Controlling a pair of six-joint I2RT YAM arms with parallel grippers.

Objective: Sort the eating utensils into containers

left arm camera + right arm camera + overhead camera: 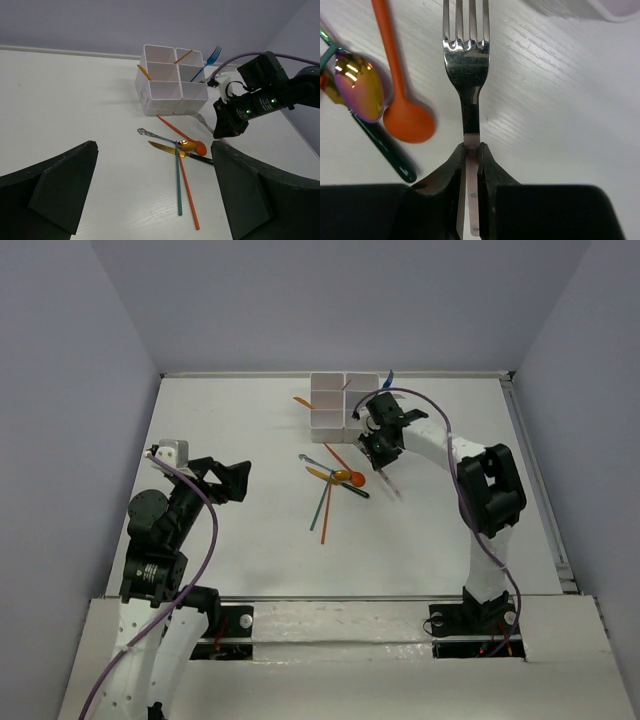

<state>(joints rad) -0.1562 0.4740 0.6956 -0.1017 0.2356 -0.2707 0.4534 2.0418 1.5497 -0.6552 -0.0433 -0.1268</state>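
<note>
I will lift my right gripper outward, tilt the silver fork upright and let it go into the blue fork's section (358, 400), because that is outward of my gripper.
The white containers (340, 400) stand at the table's far middle, also in the left wrist view (170, 82), holding a blue fork (212, 55) and orange sticks (184, 55). My right gripper (471, 150) is shut on the pale handle of a silver fork (466, 55), tines pointing away, low over the table just in front of the containers (380, 450). Beside it lie an orange spoon (407, 120), a gold-bowled spoon (359, 87), a gold knife (165, 147), a teal stick (178, 185) and an orange stick (189, 197). My left gripper (155, 200) is open and empty, left of the pile (235, 480).
An orange stick (303, 401) leans out at the containers' left side. Grey walls close the table at the back and both sides. The right arm's cable (455, 455) loops over its forearm.
</note>
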